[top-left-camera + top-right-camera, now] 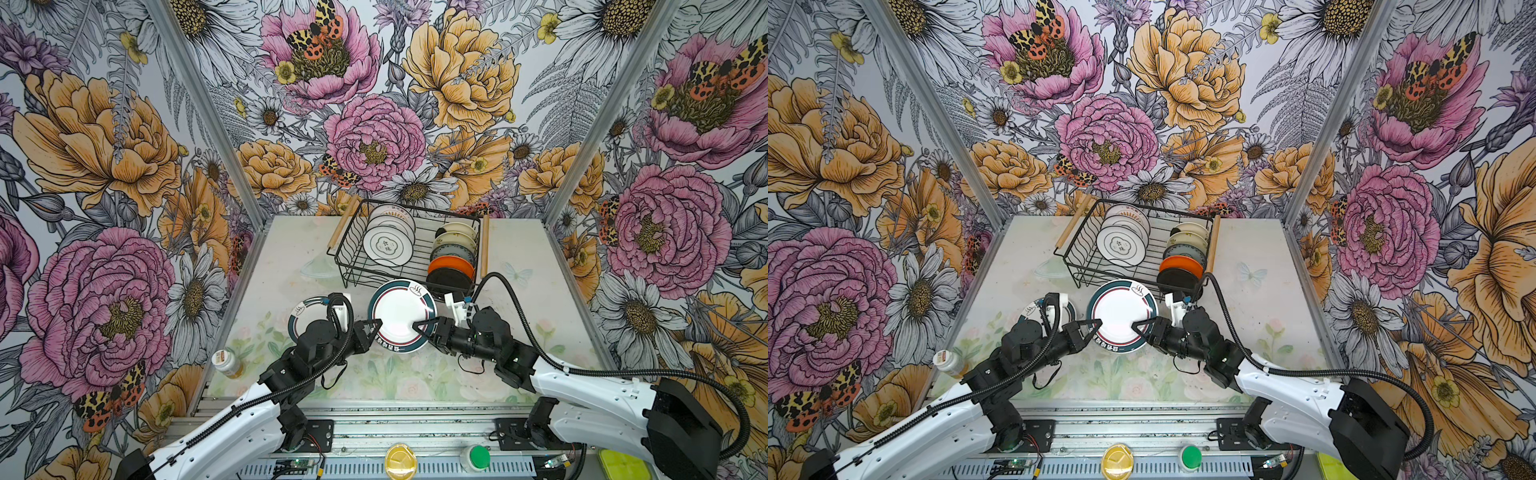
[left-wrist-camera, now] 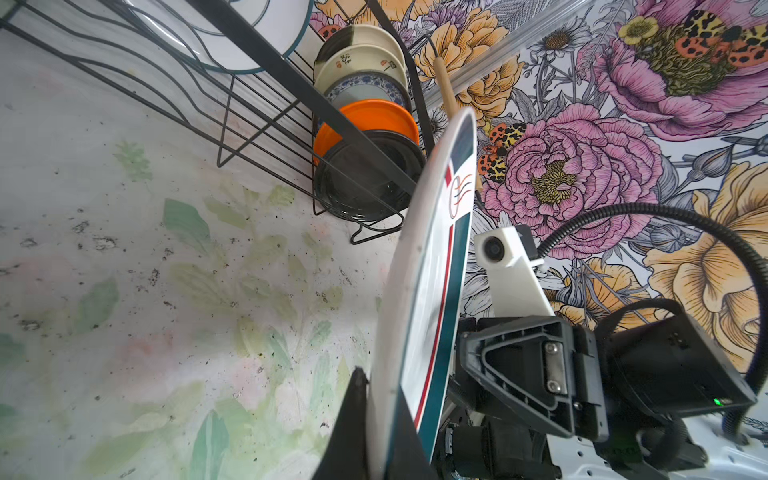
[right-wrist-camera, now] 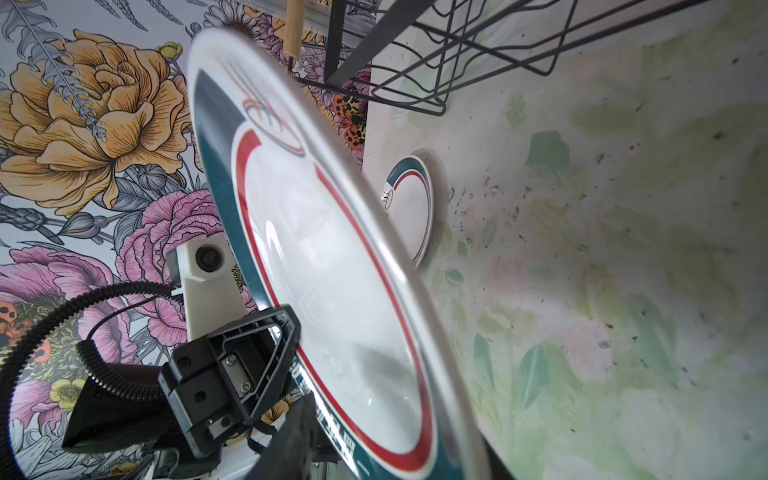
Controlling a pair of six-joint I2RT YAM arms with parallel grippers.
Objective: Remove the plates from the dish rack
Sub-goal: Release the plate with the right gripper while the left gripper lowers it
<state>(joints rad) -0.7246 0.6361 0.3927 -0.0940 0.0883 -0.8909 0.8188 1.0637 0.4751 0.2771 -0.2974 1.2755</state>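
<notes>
The plate swings with my left gripper toward the pill bottle and down next. Then the gripper releases it onto the matching plate [image 1: 305, 316], since that one already lies flat atop the table.
A white plate [image 1: 399, 318] with a teal rim and a red ring hangs between both grippers, just in front of the dish rack [image 1: 419, 253]. My left gripper [image 1: 376, 326] is shut on its left edge; in the left wrist view the fingers [image 2: 353, 415] pinch the rim [image 2: 432, 270]. My right gripper [image 1: 417, 326] straddles the right edge with its jaws open, one finger [image 3: 297, 432] slightly off the plate face [image 3: 332, 270]. A matching plate [image 1: 305, 316] lies flat under the left arm. In the rack stand white plates [image 1: 388, 241] and a row including orange [image 1: 451, 266] and black [image 1: 449, 279].
The rack has wooden handles on its left [image 1: 343, 224] and right [image 1: 484, 245]. A pill bottle [image 1: 226, 362] stands at the table's left edge. A yellow lid [image 1: 401, 461] and a green button [image 1: 476, 457] sit on the front rail. Flowered walls close three sides.
</notes>
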